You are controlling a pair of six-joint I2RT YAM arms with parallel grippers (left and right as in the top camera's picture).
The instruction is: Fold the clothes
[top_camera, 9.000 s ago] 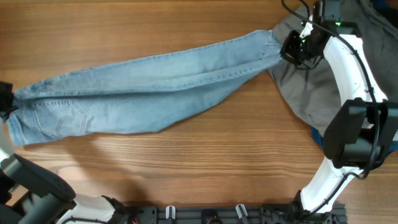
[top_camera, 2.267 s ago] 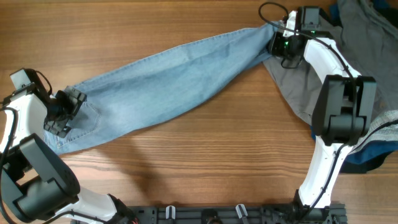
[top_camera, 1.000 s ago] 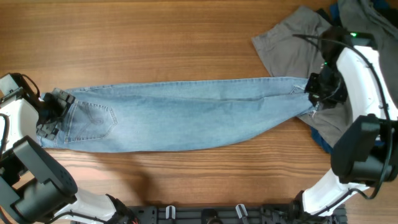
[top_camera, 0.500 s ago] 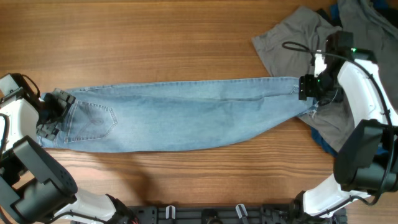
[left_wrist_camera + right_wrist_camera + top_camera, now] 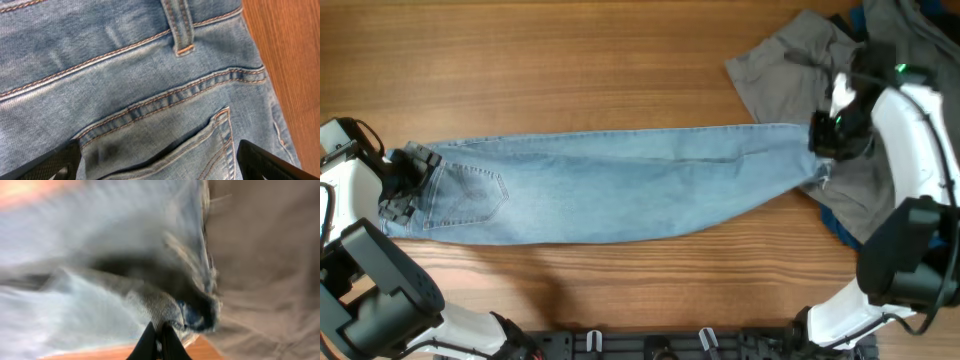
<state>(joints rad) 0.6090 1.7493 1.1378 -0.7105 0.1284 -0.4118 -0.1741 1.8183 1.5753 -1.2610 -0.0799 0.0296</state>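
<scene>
Next, the right gripper swings outward and releases the hem at the lower leg's far edge (image 5: 790,125), which lies outward of the gripper, since that leg shows uncovered.
The light-blue jeans (image 5: 620,185) lie flat and stretched across the table, waist at the left and hems at the right. My left gripper (image 5: 405,185) sits over the waist end, open. In the left wrist view its fingertips (image 5: 55,162) straddle the stitched back pocket (image 5: 190,145) without pinching it. My right gripper (image 5: 823,140) is at the hem end, shut on a raised fold of the frayed hem (image 5: 172,307). The right wrist view is blurred; its gripper (image 5: 160,342) shows at the bottom edge. The hem overlaps a grey garment (image 5: 790,60).
The grey garment (image 5: 265,255) spreads over the back right corner. A dark-blue garment (image 5: 842,228) peeks out beneath it by the right arm. Bare wood (image 5: 570,70) lies behind and in front of the jeans.
The jeans swung from a diagonal lie to straight across the table. The right gripper moved across the table with the hem and is shut. The left arm came down and opened.
</scene>
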